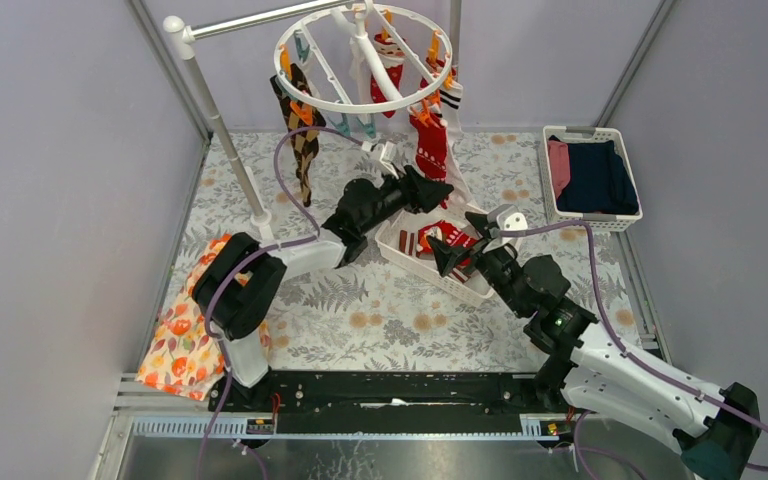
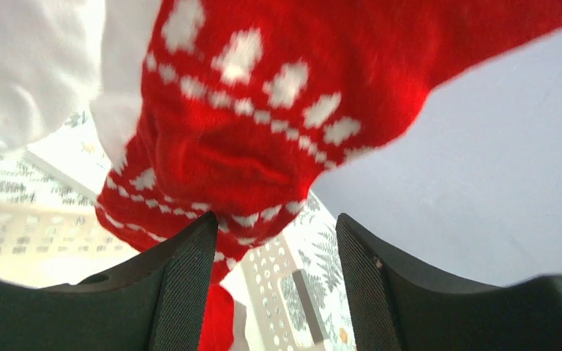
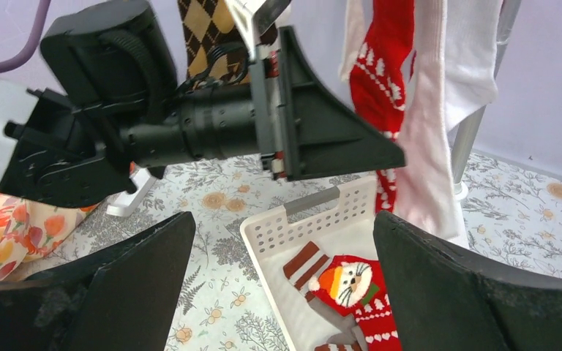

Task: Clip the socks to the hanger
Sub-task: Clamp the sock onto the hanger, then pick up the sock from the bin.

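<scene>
The red sock's cat face (image 3: 355, 284) lies uncovered in the basket (image 3: 300, 219), below and outward of my right gripper. I will next tilt my right gripper down and lower it outward onto the cat face.
The round white hanger (image 1: 364, 60) hangs at the back with socks clipped to it: an argyle sock (image 1: 300, 140), a red-and-white sock (image 1: 430, 140) and a white sock (image 1: 452, 100). My left gripper (image 1: 430, 190) is open just beside the red sock (image 2: 263, 110). The sock's lower edge hangs by the left fingertip (image 2: 205, 227) and nothing is between the jaws. My right gripper (image 3: 282, 219) is open and empty above the white basket (image 3: 300, 219). In the basket lie a red cat-patterned sock (image 3: 351, 285) and a brown-striped sock (image 3: 304, 263).
A grey pole (image 1: 225, 130) stands at the left on a white foot (image 1: 260, 215). An orange floral cloth (image 1: 185, 335) lies near the left arm's base. A white basket (image 1: 620, 135) with navy and pink clothes sits at the right. The left arm (image 3: 190, 124) reaches across behind the right gripper.
</scene>
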